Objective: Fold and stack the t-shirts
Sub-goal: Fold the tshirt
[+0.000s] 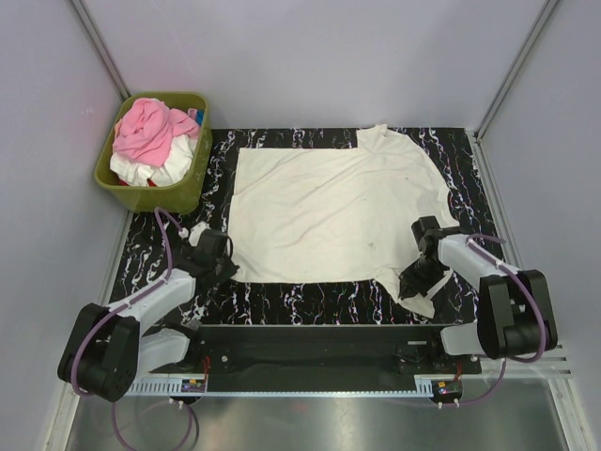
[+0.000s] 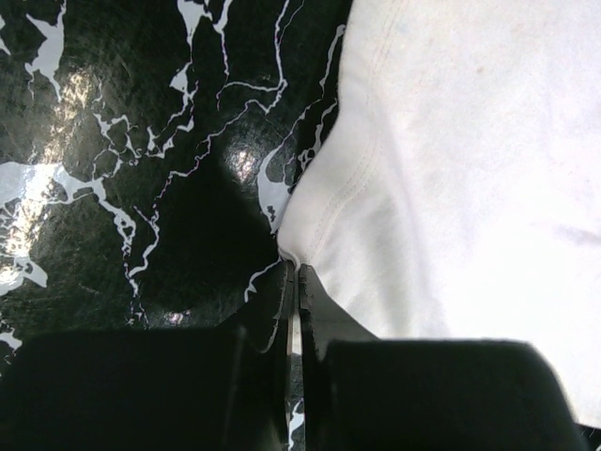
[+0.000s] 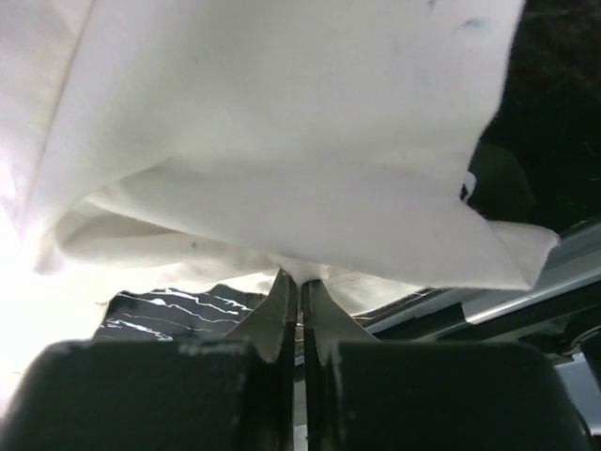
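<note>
The shirt is still spread out, so next the left gripper needs to carry the shirt's corner outward along the shirt's hem edge and onto its body.
A white t-shirt (image 1: 329, 211) lies spread flat on the black marbled table (image 1: 451, 150). My left gripper (image 1: 228, 266) is shut on the shirt's near left corner; in the left wrist view the gripper (image 2: 297, 268) pinches the hem of the shirt (image 2: 451, 160). My right gripper (image 1: 413, 285) is shut on the near right sleeve; in the right wrist view the gripper (image 3: 300, 274) holds bunched cloth of the shirt (image 3: 282, 113) slightly lifted. More t-shirts, pink (image 1: 150, 127) and white, fill a green bin (image 1: 192, 183) at the back left.
The green bin stands on the table's far left corner. Grey walls enclose the left, back and right sides. A metal rail (image 1: 310, 385) runs along the near edge by the arm bases.
</note>
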{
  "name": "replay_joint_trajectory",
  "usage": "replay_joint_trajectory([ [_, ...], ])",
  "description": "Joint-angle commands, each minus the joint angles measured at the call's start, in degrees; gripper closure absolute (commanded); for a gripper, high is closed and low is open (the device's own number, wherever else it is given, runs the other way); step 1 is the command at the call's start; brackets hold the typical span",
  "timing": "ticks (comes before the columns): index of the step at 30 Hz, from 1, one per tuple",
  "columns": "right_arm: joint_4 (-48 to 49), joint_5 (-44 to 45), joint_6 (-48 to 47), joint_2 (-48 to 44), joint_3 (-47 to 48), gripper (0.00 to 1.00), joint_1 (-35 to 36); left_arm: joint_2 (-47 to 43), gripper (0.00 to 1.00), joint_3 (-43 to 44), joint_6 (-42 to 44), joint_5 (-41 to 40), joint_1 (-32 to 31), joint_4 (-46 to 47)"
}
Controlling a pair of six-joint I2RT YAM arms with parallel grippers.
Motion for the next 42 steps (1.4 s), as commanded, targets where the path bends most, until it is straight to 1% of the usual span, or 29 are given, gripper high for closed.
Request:
replay_joint_trajectory([
  [1, -1.0, 3.2, -1.8, -6.2, -1.1, 1.0, -0.4, -2.1, 1.0, 0.5, 0.6, 0.5, 0.2, -4.7],
  [5, -6.8, 3.2, -3.4, -14.8, 1.9, 1.0, -0.4, -7.4, 1.0, 2.8, 0.0, 2.1, 0.2, -11.5],
  [6, -9.0, 3.8, -3.9, -17.6, 4.4, 1.0, -0.5, -8.6, 1.0, 3.4, 0.1, 2.2, 0.2, -12.8],
  [8, -11.1, 5.1, -5.4, -19.5, 8.1, 1.0, -0.4, -10.8, 1.0, 5.7, 0.8, 2.9, 0.2, -15.9],
  [11, -10.0, 5.7, -8.3, -20.3, 11.6, 1.0, -0.4, -11.5, 1.0, 9.5, 1.7, 2.8, 0.3, -19.0],
  [16, -7.7, 5.7, -14.8, -12.1, 17.9, 1.0, -0.4, -7.6, 1.0, 16.0, 3.4, 2.8, 0.5, -21.5],
  [19, -7.2, 6.8, -20.2, -6.4, 24.6, 1.0, -0.3, -4.1, 1.0, 21.6, 4.5, 3.4, 1.4, -22.8],
  [20, -8.0, 8.2, -21.0, -3.3, 28.9, 1.0, -0.4, -3.1, 1.0, 22.7, 4.8, 3.5, 1.6, -22.8],
  [22, -8.2, 8.9, -23.4, 0.0, 33.1, 1.0, -0.4, -0.2, 1.0, 25.5, 5.7, 4.3, 2.9, -22.7],
  [23, -9.1, 10.4, -24.9, 1.7, 37.2, 1.0, -0.4, 0.9, 1.0, 26.5, 6.1, 4.7, 3.4, -22.6],
  [25, -9.9, 10.8, -26.9, 6.8, 41.1, 1.0, -0.4, 4.1, 1.0, 29.4, 7.2, 5.8, 4.8, -22.5],
  [26, -11.3, 12.0, -28.1, 8.8, 45.0, 1.0, -0.4, 5.3, 1.0, 30.4, 7.6, 6.2, 5.3, -22.3],
  [27, -11.7, 11.9, -28.9, 12.4, 46.6, 1.0, -0.4, 7.7, 1.0, 31.5, 8.0, 6.5, 5.7, -22.4],
  [28, -12.2, 12.1, -30.0, 14.2, 48.3, 1.0, -0.4, 9.0, 1.0, 33.5, 8.9, 7.2, 6.6, -22.4],
  [32, -13.4, 12.3, -31.7, 23.0, 55.8, 1.0, -0.5, 15.7, 1.0, 38.7, 10.8, 8.3, 8.0, -21.7],
  [35, -13.5, 12.2, -31.9, 27.6, 60.1, 1.0, -0.8, 24.3, 1.0, 43.7, 12.5, 9.0, 8.5, -21.9],
  [37, -14.2, 12.6, -32.0, 29.9, 62.7, 1.0, -1.0, 27.3, 1.0, 47.0, 13.4, 9.1, 8.8, -22.0],
  [38, -15.1, 12.9, -31.9, 32.1, 65.5, 1.0, -1.4, 29.8, 1.0, 48.1, 13.7, 9.2, 8.8, -22.1],
  [42, -16.2, 12.6, -32.1, 36.0, 71.4, 1.0, -2.2, 34.7, 1.0, 53.3, 14.7, 8.7, 9.2, -23.0],
])
